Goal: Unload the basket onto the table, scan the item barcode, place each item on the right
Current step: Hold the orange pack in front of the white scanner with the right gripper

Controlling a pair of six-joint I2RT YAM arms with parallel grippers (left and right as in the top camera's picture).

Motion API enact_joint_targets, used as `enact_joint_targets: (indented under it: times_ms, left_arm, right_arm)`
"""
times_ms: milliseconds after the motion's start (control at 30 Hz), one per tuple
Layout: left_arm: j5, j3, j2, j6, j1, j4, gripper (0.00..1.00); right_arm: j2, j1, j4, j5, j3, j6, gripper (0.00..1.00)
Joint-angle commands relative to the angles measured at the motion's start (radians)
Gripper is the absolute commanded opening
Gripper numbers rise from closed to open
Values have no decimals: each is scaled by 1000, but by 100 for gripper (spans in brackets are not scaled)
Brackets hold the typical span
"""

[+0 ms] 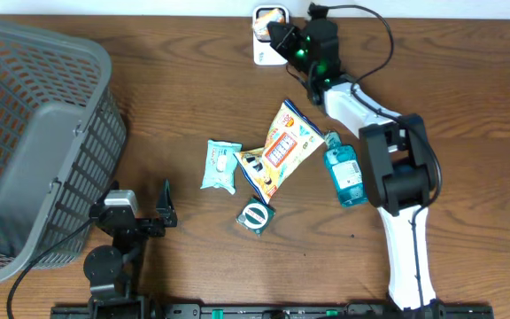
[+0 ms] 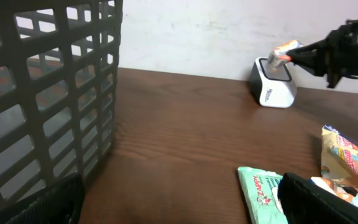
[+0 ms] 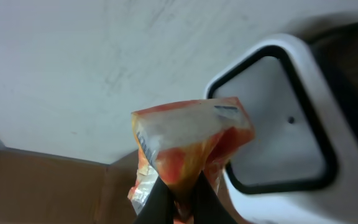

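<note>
My right gripper is at the scanner (image 1: pixel 262 53). It will next swing to the right in the overhead view, to reach the empty table past the blue bottle.
The item is a small orange-and-red snack packet (image 3: pixel 188 140) with a clear end. My right gripper (image 3: pixel 185 199) is shut on its lower edge and holds it just in front of the dark window of the white barcode scanner (image 3: pixel 278 118). From overhead, the packet (image 1: pixel 271 16) is over the scanner (image 1: pixel 262 53) at the table's back edge, with the right gripper (image 1: pixel 283 35) beside it. The left wrist view shows the packet (image 2: pixel 286 50) above the scanner (image 2: pixel 272 84). My left gripper (image 1: pixel 142 202) stands open and empty near the front left.
A grey mesh basket (image 1: pixel 34 133) fills the left side. In the middle lie a mint wipes pack (image 1: pixel 220 166), a yellow snack bag (image 1: pixel 283 146), a blue bottle (image 1: pixel 343 173) and a small green square packet with a round white label (image 1: pixel 256 215). The wipes pack (image 2: pixel 263 193) lies just to the right of my left gripper.
</note>
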Motion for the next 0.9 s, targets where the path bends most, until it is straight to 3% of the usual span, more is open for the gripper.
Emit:
enact_joint_targets:
  times_ms: [0,100,333,500,633,700,867]
  left_arm:
    - [12,-16,-2,2,0,-34,98]
    - [12,-16,-2,2,0,-34,98]
    - [13,-16,-2,2,0,-34,98]
    - [13,-16,-2,2,0,-34,98]
    - [13,-16,-2,2,0,-34,98]
    - [12,-16,-2,2,0,-34,98]
    - [13,-16,-2,2,0,-34,98]
  right_arm:
    - [16,11,-43,11,88,-6,1]
    - [16,18,-60,24,100,-63,2]
    - [16,23,-161,35,104,-50,1]
    - [-23,10,-239,35,104,-182,1]
    - [-134,-25,-404,57,104,-271,1]
    - [-210,-48,-529,137,104,-304,1]
    - [-391,-93,-838,612,104,-371,1]
